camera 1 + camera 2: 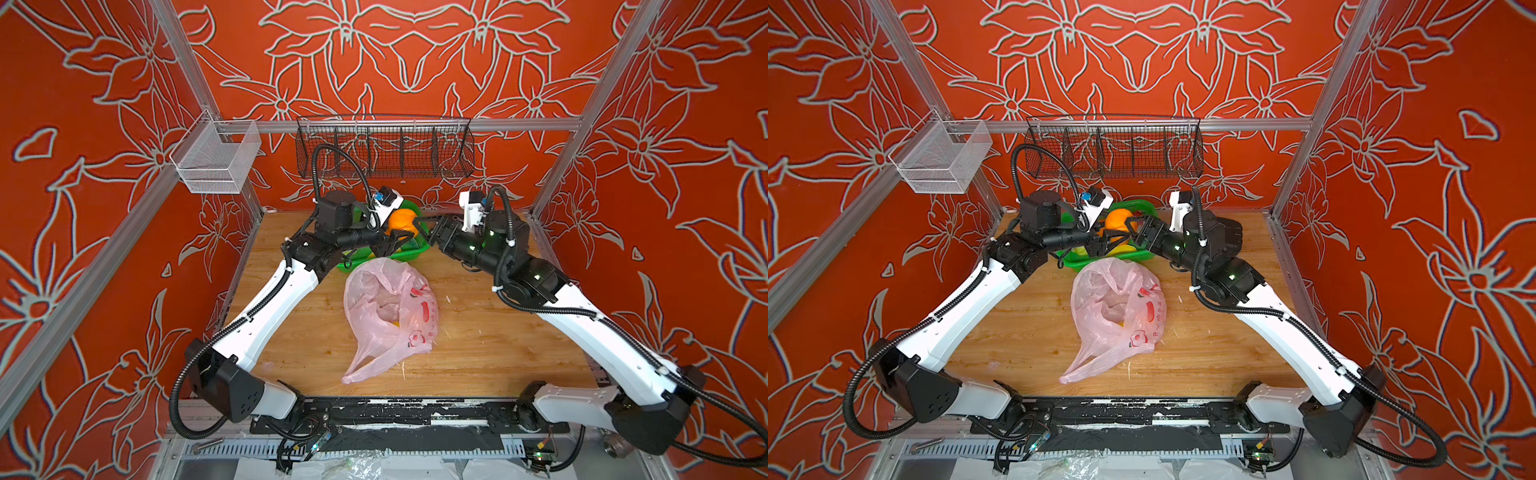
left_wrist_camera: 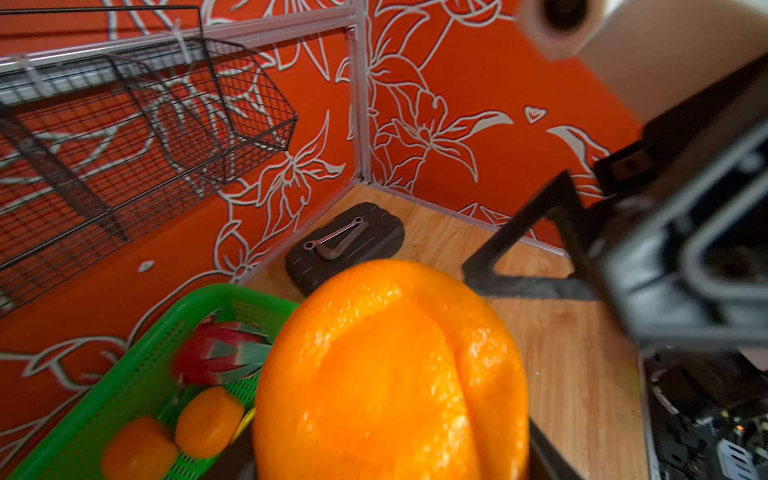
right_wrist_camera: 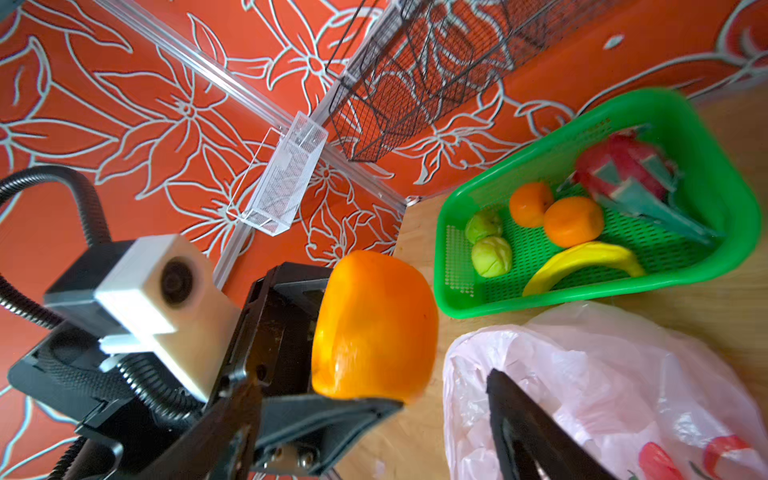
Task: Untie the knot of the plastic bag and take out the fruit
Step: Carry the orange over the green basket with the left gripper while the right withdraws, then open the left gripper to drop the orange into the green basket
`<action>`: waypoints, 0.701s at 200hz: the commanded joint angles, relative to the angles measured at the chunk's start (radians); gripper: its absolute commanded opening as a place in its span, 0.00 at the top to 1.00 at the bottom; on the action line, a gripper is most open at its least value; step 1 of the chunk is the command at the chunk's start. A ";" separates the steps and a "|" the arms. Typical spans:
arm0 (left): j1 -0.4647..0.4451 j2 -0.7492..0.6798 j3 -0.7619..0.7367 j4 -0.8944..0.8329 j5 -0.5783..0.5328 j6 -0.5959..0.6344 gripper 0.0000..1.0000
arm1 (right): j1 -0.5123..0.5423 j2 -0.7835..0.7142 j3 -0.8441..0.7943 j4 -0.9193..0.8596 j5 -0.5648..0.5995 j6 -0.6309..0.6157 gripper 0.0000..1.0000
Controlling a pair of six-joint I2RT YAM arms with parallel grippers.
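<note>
The basket's bare mesh shows between the green apples and small oranges, so the left gripper will next tip its fingers downward, lower the fruit onto that mesh below and let go.
My left gripper is shut on a big orange fruit, held in the air beside the green basket. Facing it, my right gripper stands open, one finger just beside the fruit. The basket holds a dragon fruit, two small oranges, two green apples and a banana. The pink plastic bag lies slack on the table in front of the basket. The knot is out of view.
A black wire basket hangs on the back rail and a white mesh box on the left rail. A dark pad with a metal tool lies in the back right corner. Red patterned walls close in the wooden table.
</note>
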 commanded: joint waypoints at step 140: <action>0.248 0.498 0.339 -0.500 -0.232 -0.586 0.50 | -0.067 -0.037 -0.101 -0.065 0.103 0.113 0.04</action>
